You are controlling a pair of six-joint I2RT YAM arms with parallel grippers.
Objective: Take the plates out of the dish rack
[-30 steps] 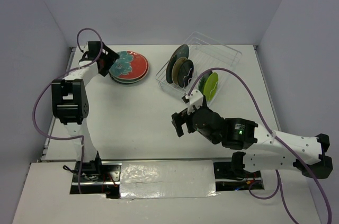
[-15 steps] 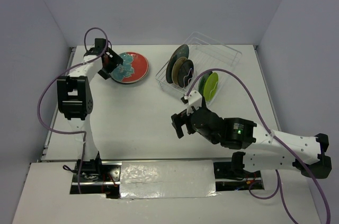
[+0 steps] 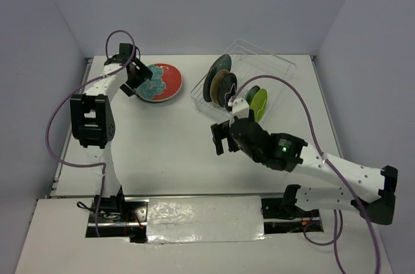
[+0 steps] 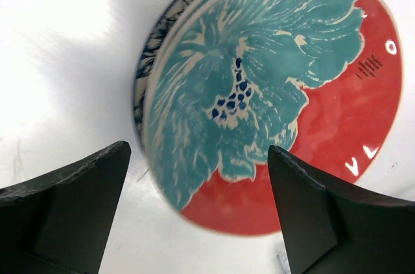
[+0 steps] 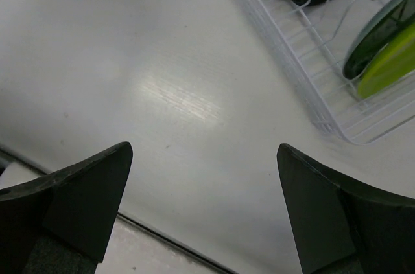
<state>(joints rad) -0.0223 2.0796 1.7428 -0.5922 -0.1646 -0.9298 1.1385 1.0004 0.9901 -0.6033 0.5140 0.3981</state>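
The plate stands at the end of the row nearest the stack, so my right gripper should next move outward over the rack (image 3: 259,67), with its fingers on both sides of the dark teal plate's upper rim (image 3: 213,70).
A stack of plates lies flat at the far left, with a red-and-teal patterned plate (image 3: 161,81) on top; it fills the left wrist view (image 4: 279,86), and a dark patterned plate's rim (image 4: 144,60) shows under it. My left gripper (image 3: 137,78) is open and empty at the stack's left edge (image 4: 198,157). The clear dish rack (image 3: 259,67) holds upright plates: dark teal (image 3: 221,65), tan-gold (image 3: 221,83), dark green (image 3: 251,94) and lime green (image 3: 259,103). My right gripper (image 3: 220,138) is open and empty over bare table (image 5: 204,157), in front of the rack's near corner (image 5: 295,54).
Grey walls close in the table on the left, back and right. A purple cable (image 3: 292,92) arcs over the rack from the right arm. The table's near edge shows as a dark seam in the right wrist view (image 5: 162,235).
My left gripper has lowered and turned a little at the stack's left edge. My right gripper has moved slightly up toward the rack.
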